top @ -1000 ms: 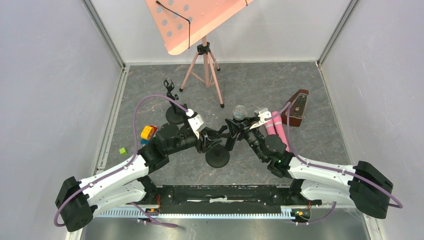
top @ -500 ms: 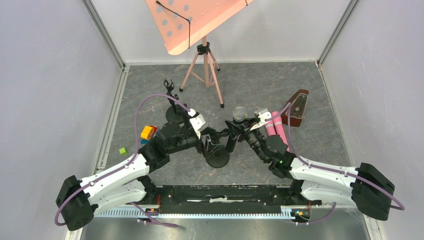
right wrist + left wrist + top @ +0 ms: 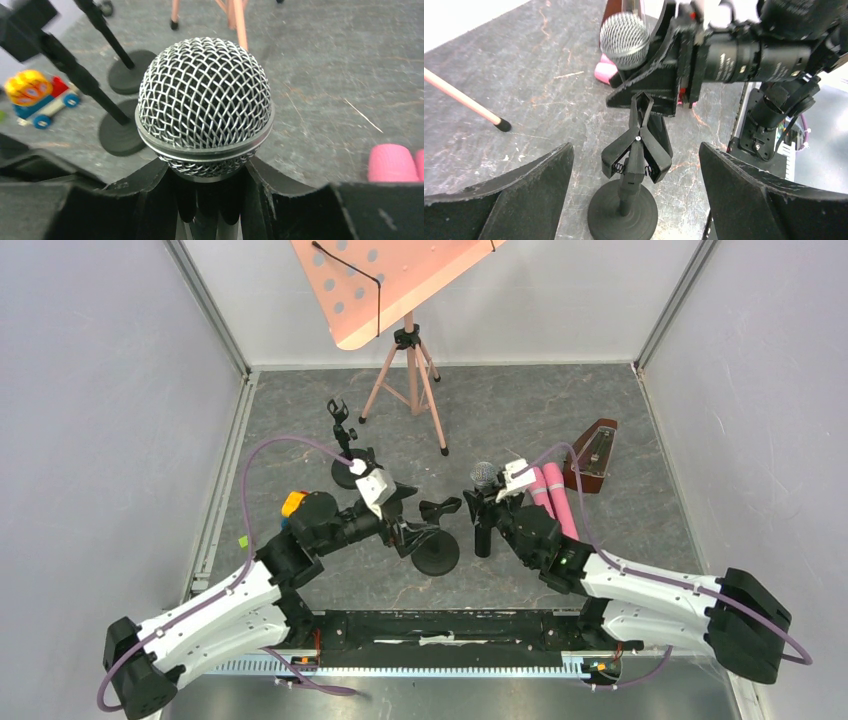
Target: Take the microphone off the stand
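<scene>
The tabletop beside the pink microphones is bare. My right gripper will next move down onto it, to the right in the top view, tilt the black microphone (image 3: 484, 476) flat and let go.
The microphone (image 3: 484, 476), with a silver mesh head (image 3: 206, 100) and a black body, stands upright with my right gripper (image 3: 487, 512) shut on the body just under the head. It is clear of the stand (image 3: 436, 554), whose black spring clip (image 3: 636, 150) is empty. My left gripper (image 3: 418, 528) is open wide, one finger (image 3: 499, 200) on each side of the clip and touching nothing. In the left wrist view the mesh head (image 3: 625, 40) shows behind the clip.
A pink music stand (image 3: 400, 280) on a tripod is at the back. Two more black mic stands (image 3: 345, 445) are left of centre. Pink microphones (image 3: 555, 498) and a metronome (image 3: 598, 454) lie to the right. A toy (image 3: 293, 503) and a green cube (image 3: 244, 540) are at the left.
My left gripper has opened off the clip and drawn back to the left. My right gripper has carried the microphone right, away from the clip, and tipped it upright.
</scene>
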You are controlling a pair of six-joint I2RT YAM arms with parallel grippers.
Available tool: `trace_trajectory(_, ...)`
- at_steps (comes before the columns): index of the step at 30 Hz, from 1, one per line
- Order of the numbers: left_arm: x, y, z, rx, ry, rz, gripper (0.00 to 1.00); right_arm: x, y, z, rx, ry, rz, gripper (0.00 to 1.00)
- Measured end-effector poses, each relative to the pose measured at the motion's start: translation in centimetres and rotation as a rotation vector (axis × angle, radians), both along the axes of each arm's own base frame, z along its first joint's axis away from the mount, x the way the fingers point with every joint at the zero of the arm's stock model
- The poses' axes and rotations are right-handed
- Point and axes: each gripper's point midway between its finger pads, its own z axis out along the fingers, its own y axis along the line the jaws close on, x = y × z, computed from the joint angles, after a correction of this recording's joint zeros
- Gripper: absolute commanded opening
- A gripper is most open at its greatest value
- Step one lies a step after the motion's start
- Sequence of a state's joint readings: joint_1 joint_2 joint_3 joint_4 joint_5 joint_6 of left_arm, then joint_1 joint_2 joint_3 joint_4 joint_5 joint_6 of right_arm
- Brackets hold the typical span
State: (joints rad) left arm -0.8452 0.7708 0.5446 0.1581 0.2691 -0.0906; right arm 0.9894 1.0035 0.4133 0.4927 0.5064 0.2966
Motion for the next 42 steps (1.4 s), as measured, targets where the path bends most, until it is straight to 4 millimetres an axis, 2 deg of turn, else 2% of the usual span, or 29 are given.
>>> trace_trajectory(3, -0.1, 1.0, 1.4, -0.041, -0.036, 0.033, 1.0, 0.5, -0.4, -1.6, -0.1, 0.054, -0.033, 0.4)
trace_trajectory(7, -0.2, 2.3, 2.7, -0.087, -0.074, 0.08, 1.0, 2.0, -1.0, -3.9, -0.245, 0.139, -0.072, 0.41)
trace_trajectory(11, -0.2, 2.9, 3.3, -0.11, -0.085, 0.106, 1.0, 3.0, -3.3, -7.3, -0.31, 0.247, -0.077, 0.41)
trace_trajectory(13, -0.1, 2.9, 3.2, -0.107, -0.082, 0.111, 1.0, 3.3, -3.9, -8.1, -0.305, 0.28, -0.067, 0.42)
trace_trajectory(17, 0.1, 2.7, 2.6, -0.089, -0.067, 0.111, 1.0, 3.5, -3.9, -9.2, -0.284, 0.327, -0.02, 0.42)
trace_trajectory(24, 0.5, 2.1, 1.2, -0.053, -0.031, 0.11, 1.0, 2.5, -4.4, -12.7, -0.298, 0.429, 0.035, 0.42)
trace_trajectory(29, 0.6, 2.1, 1.1, -0.051, -0.028, 0.11, 1.0, 2.2, -5.1, -14.0, -0.308, 0.451, 0.013, 0.44)
trace_trajectory(42, 0.3, 2.5, 2.1, -0.08, -0.048, 0.115, 1.0, 3.2, -8.0, -16.3, -0.403, 0.463, -0.148, 0.52)
